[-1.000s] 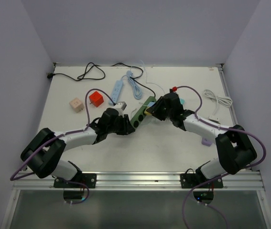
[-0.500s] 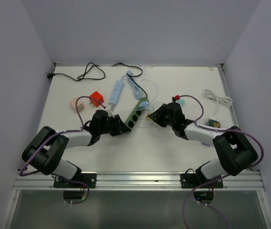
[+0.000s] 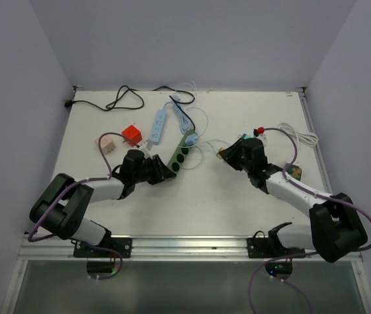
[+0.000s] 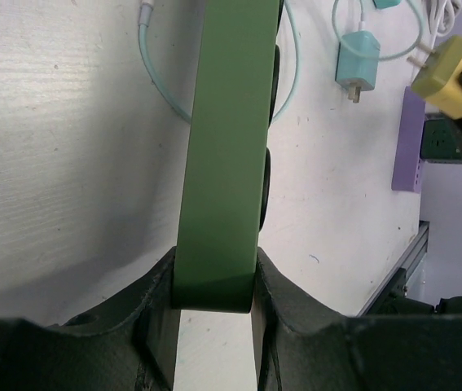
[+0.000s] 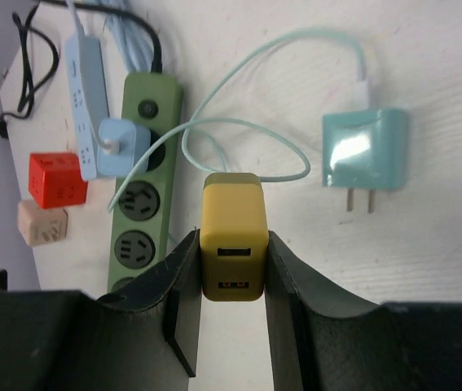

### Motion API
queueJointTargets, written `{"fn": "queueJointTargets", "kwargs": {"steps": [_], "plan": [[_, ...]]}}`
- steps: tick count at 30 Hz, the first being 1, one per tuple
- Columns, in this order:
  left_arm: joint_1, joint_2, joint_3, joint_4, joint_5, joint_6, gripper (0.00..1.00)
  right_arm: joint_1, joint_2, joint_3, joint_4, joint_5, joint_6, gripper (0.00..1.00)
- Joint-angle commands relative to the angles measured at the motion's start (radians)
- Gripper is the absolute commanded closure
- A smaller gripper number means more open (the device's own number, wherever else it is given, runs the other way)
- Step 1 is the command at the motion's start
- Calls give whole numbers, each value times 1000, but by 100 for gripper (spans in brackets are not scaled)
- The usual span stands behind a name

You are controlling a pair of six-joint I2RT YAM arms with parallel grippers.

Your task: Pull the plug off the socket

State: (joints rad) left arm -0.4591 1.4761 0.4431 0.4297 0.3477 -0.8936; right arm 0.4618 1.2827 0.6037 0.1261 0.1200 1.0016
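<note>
Next, my right gripper moves toward the right in the top view, over bare tabletop beside the teal charger, and releases the yellow USB plug, since it's clear of the power strip.
A green power strip is held up above the white table; it shows edge-on in the left wrist view and with its sockets showing in the right wrist view. My left gripper is shut on its near end. My right gripper is shut on a yellow USB plug, held clear of the strip to its right; the plug is barely visible at the gripper from above. A light blue plug with a pale cable still sits in the strip's socket.
A teal charger lies beside my right gripper. A white-blue power strip, a red cube, a pink cube, a black cable and a white cable lie farther back. A purple block lies at right.
My right gripper has pulled back to the right with the yellow plug, away from the green strip. The left gripper and the strip have shifted slightly left.
</note>
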Motion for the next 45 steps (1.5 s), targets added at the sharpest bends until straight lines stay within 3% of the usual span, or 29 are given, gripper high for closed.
{"fn": "queueJointTargets", "kwargs": {"steps": [1, 9, 15, 19, 25, 30, 36, 45], "plan": [[16, -45, 11, -25, -58, 44, 100, -141, -23, 38, -51, -60, -26, 100], [14, -117, 31, -130, -84, 163, 100, -261, 121, 116, -57, -190, -92, 93], [14, -160, 9, -140, -69, 202, 100, -296, 213, 148, -36, -212, -107, 78], [14, -169, 11, -140, -53, 220, 100, -322, 227, 148, -36, -223, -113, 43], [13, -171, 17, -149, -53, 237, 100, -330, 170, 160, -123, -157, -156, 25], [5, -171, 22, -149, -50, 243, 100, -328, 112, 179, -172, -146, -187, 24], [-1, -169, 23, -144, -47, 240, 100, -313, 70, 168, -51, -324, -132, 28], [-7, -168, 25, -144, -49, 245, 100, -111, 252, 336, 12, -356, -80, 27]]}}
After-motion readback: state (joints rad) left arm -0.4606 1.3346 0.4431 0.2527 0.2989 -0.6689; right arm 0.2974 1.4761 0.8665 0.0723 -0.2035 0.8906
